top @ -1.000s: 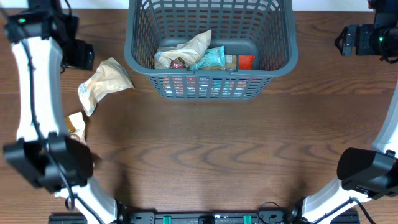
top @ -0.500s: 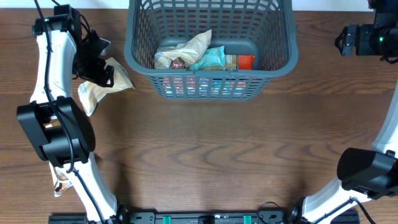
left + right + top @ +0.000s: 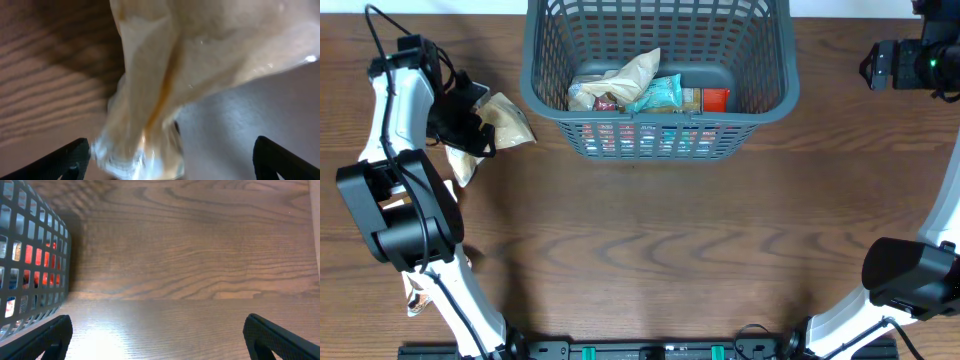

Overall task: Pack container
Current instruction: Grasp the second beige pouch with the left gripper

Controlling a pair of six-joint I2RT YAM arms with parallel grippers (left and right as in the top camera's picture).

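My left gripper lowers its open fingers around the beige snack packet's folded middle (image 3: 156, 102) below it next and closes, since the packet still lies below them.
The dark grey slotted basket (image 3: 760, 100) stands at the back middle of the table and holds several snack packets (image 3: 650, 88). Its lattice side also shows in the right wrist view (image 3: 30, 265). A beige snack packet (image 3: 505, 122) lies on the table left of the basket. My left gripper (image 3: 470, 128) is over this packet, open, with the packet still below its spread fingers (image 3: 145, 145). My right gripper (image 3: 160, 340) is open and empty above bare wood to the right of the basket.
A second small packet (image 3: 448, 192) lies partly hidden behind the left arm. Another packet (image 3: 420, 292) lies near the left arm's base. The table's back edge runs just behind the basket.
My left arm came straight down toward the beige packet. The packet has not moved. The right arm has not moved.
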